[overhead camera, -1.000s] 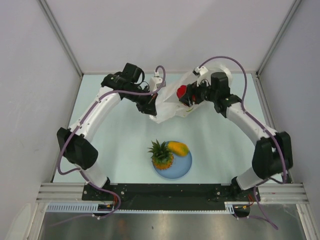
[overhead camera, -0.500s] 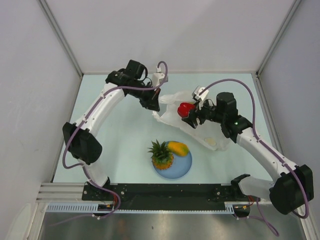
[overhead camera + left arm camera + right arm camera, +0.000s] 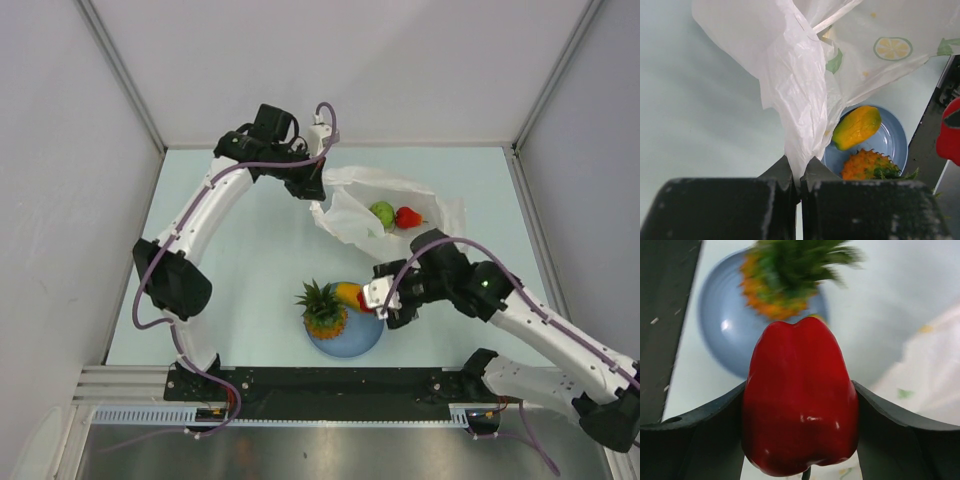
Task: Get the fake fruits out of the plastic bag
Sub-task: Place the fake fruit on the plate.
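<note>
My right gripper has the glossy red piece [image 3: 800,400]. It will next move the piece back and down and let go of it on the bare near part of the plate.
My left gripper [image 3: 312,192] is shut on an edge of the thin white plastic bag [image 3: 400,198], pinching it between its fingertips [image 3: 812,176]. Inside the open bag lie a green ball [image 3: 381,213] and a small red fruit [image 3: 407,217]. My right gripper [image 3: 373,298] is shut on a glossy red piece [image 3: 800,400] and hangs at the right rim of the light-blue plate [image 3: 362,343]. On that plate sit the pineapple [image 3: 322,308] and the yellow-orange oblong fruit [image 3: 351,293]. The left wrist view shows both too: oblong fruit [image 3: 857,127], pineapple [image 3: 867,165].
White walls and metal posts close in the pale table on three sides. The black mounting rail [image 3: 340,382] runs along the near edge, just below the plate. The right arm's dark links [image 3: 470,280] stretch between bag and plate.
My right gripper has carried the red piece out of the bag, toward the near side, to the plate. The left gripper kept its hold on the bag. The bag's mouth now shows two fruits.
</note>
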You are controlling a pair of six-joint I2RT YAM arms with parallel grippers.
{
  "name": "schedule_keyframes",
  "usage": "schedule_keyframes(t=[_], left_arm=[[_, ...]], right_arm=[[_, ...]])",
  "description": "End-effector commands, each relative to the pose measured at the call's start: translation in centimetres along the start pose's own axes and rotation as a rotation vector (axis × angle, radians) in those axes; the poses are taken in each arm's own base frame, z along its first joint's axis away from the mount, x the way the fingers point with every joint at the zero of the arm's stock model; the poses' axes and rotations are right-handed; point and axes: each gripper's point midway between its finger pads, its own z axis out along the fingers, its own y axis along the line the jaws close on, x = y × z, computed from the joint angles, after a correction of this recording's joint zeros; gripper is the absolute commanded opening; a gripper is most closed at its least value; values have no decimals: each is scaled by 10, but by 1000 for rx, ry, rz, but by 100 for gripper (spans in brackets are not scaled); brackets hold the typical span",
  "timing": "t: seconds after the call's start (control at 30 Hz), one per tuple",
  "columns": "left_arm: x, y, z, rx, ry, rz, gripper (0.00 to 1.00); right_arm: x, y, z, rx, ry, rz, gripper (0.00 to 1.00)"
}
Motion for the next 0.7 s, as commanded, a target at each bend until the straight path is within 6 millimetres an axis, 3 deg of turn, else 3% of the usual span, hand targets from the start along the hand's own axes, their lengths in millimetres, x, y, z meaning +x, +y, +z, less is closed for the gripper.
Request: schedule_keyframes(t=[0.0, 0.13, 0.23, 0.3, 0.67], left_arm=[[-15, -10, -17, -11, -55, 28, 0], [-8, -19, -19, 21, -54, 13, 0], [-1, -25, -21, 51, -55, -11, 0], [6, -26, -21, 68, -54, -34, 0], [22, -34, -38, 124, -127, -105, 0]], right_arm=[[30, 49, 9, -239, 197, -90, 59], [37, 65, 36, -323, 263, -57, 56], [40, 72, 49, -340, 270, -50, 63], [52, 81, 52, -377, 334, -52, 63], [85, 74, 75, -328, 536, -75, 65]])
